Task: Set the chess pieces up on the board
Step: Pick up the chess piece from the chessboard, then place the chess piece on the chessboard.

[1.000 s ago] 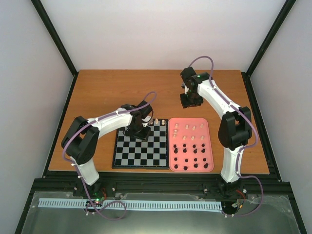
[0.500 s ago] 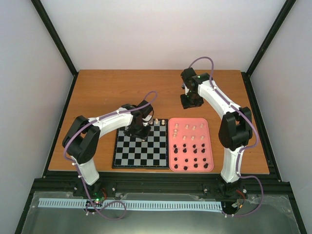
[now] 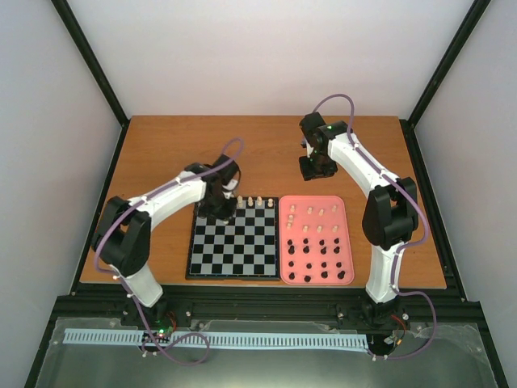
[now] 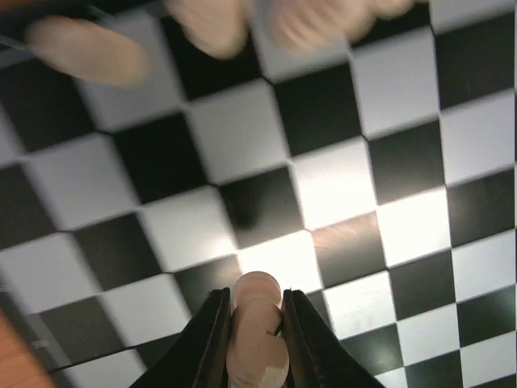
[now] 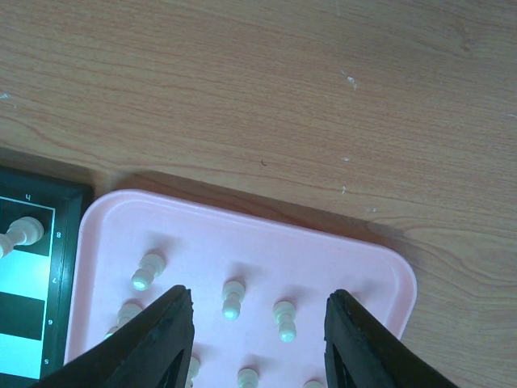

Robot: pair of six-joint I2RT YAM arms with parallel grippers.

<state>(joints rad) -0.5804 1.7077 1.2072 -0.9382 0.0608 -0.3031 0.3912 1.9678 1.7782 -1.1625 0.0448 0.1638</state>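
Note:
The open end of the cream row is outward of my left gripper and to its left in the top view. My left gripper needs to go there next, move down and let go of the cream chess piece.
The board (image 3: 234, 246) of grey and black checks lies near the table's front. A short row of cream chess pieces (image 3: 254, 200) stands along its far edge. My left gripper (image 3: 221, 210) is over the board's far left corner, shut on a cream chess piece (image 4: 257, 327) just above the squares (image 4: 323, 105). My right gripper (image 3: 315, 166) hangs beyond the far end of the pink tray (image 3: 349, 242). Its jaws stand open and empty (image 5: 260, 295) over cream pieces (image 5: 233, 297) in the tray.
The pink tray (image 5: 242, 226) touches the board's right side, with cream pieces (image 3: 311, 214) in its far rows and black ones (image 3: 319, 263) nearer. Bare wooden table (image 3: 178, 149) stretches behind both. White walls and black frame posts close in the table.
My left arm swung left toward the board's far left corner and its jaws closed on a cream piece. More of the far row now shows. The right arm stayed still.

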